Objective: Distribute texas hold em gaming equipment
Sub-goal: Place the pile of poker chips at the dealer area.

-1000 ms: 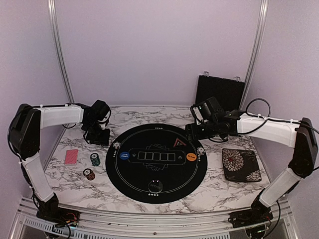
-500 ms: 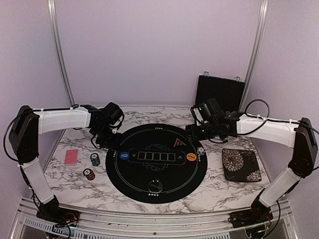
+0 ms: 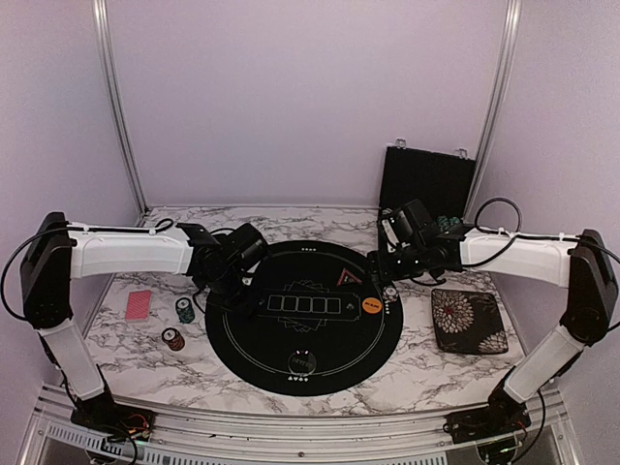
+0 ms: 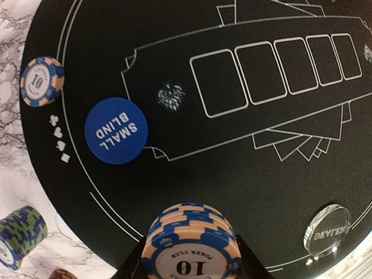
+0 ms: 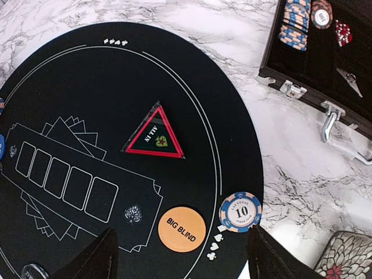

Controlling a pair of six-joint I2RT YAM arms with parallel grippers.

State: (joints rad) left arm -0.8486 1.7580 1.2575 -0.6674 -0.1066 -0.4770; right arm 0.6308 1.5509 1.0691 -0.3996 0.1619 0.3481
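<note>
My left gripper holds the blue-and-peach chip stack. It should move the stack back and then lower it onto the mat's near edge beside the clear dealer button.
My left gripper (image 4: 192, 258) is shut on a small stack of blue-and-peach poker chips (image 4: 192, 241) and holds it over the left part of the round black mat (image 3: 320, 363). Below it lie the blue SMALL BLIND button (image 4: 116, 131) and a single blue chip (image 4: 42, 81). My right gripper (image 5: 180, 261) is open and empty above the orange BIG BLIND button (image 5: 182, 229) and another blue chip (image 5: 240, 212). A red-backed card (image 3: 139, 305), a green chip stack (image 3: 184, 310) and a red chip stack (image 3: 173, 339) sit on the marble at the left.
A red-edged ALL IN triangle (image 5: 154, 133) and a clear dealer button (image 4: 328, 231) lie on the mat. The open black chip case (image 5: 325, 64), with chips inside, stands at the back right. The floral pad (image 3: 467, 320) lies right of the mat.
My left arm has swung right from the back left of the table to over the mat's left edge. My right gripper has shifted slightly right.
</note>
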